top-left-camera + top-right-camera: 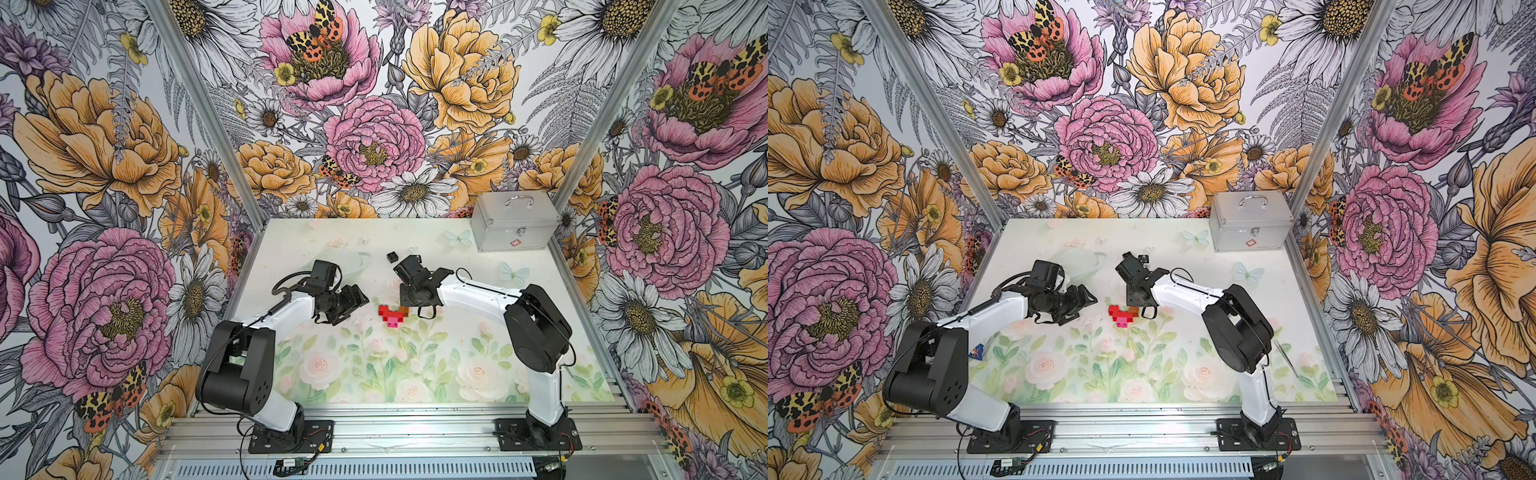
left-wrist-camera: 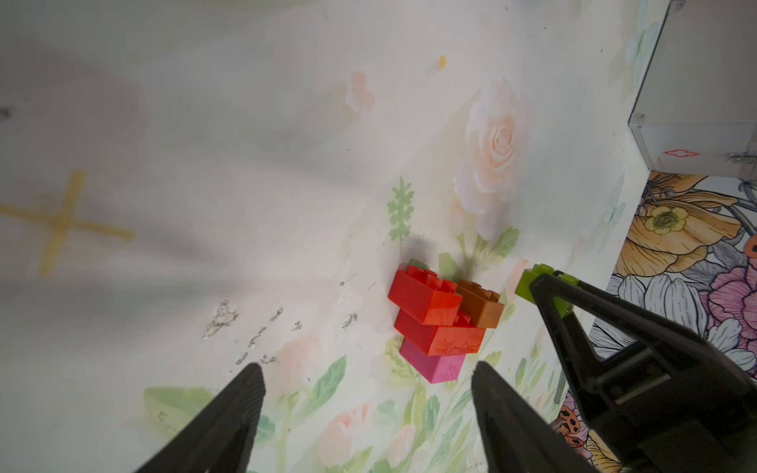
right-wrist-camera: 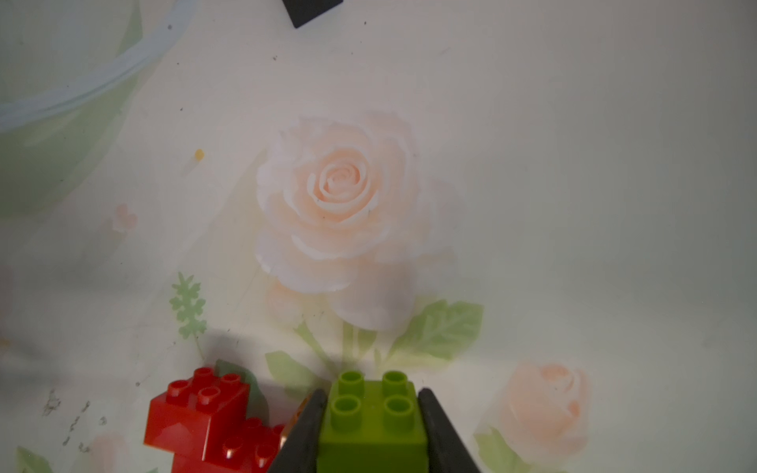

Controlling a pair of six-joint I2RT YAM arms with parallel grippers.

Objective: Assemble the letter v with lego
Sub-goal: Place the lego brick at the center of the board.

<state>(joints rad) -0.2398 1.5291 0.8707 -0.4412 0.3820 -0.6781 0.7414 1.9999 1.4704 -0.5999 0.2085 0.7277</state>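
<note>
The studs of the orange-brown brick stand bare and the table just beyond them is free, so my right gripper should move straight down, set the lime-green brick on the table there and release it.
The letter v figure (image 1: 390, 316) (image 1: 1121, 316) lies mid-table: a pink brick (image 2: 434, 366) under a long red one (image 2: 440, 338), topped by a square red brick (image 2: 424, 297) and an orange-brown brick (image 2: 481, 307). My right gripper (image 3: 372, 393) is shut on the lime-green lego brick (image 3: 370, 434) (image 2: 526, 284), held studs-up just beside the brown brick. My left gripper (image 2: 368, 368) (image 1: 353, 309) is open and empty, a little to the left of the figure and apart from it. A black brick (image 1: 391, 257) (image 3: 311, 10) lies alone farther back.
A silver metal case (image 1: 515, 226) (image 1: 1250, 228) with a handle stands at the back right corner. Aluminium posts and flowered walls close in both sides and the back. The arm bases are bolted to the front rail.
</note>
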